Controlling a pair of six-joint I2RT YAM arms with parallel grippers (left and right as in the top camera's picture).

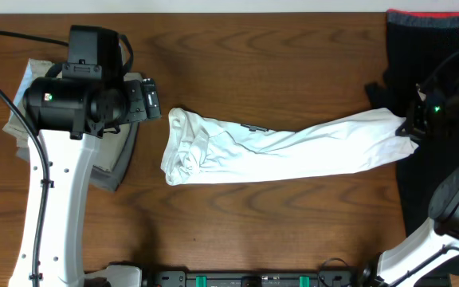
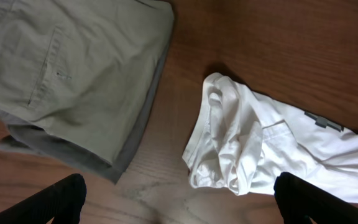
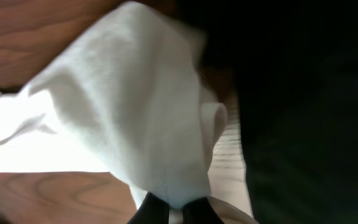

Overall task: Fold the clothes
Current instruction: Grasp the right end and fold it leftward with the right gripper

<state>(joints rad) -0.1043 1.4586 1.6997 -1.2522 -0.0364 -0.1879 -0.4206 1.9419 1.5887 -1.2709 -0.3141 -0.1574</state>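
The shirt stretches long, so my right gripper should next carry the shirt's end left in the overhead view onto the shirt's middle (image 1: pixel 272 150) and let go.
The white T-shirt (image 1: pixel 277 150) lies stretched in a long bunched band across the middle of the table, its crumpled end at the left (image 2: pixel 235 149). My right gripper (image 1: pixel 411 127) is shut on the shirt's right end (image 3: pixel 148 118), holding it pulled toward the right beside the black garment. My left gripper (image 2: pixel 179 202) is open and empty, hovering above the bare wood just left of the shirt's crumpled end, over the edge of the khaki trousers.
The folded khaki-olive trousers (image 2: pixel 73 74) lie at the left under my left arm (image 1: pixel 70 104). A black garment with a red edge band (image 1: pixel 429 48) covers the table's right side. Bare wood shows in front of and behind the shirt.
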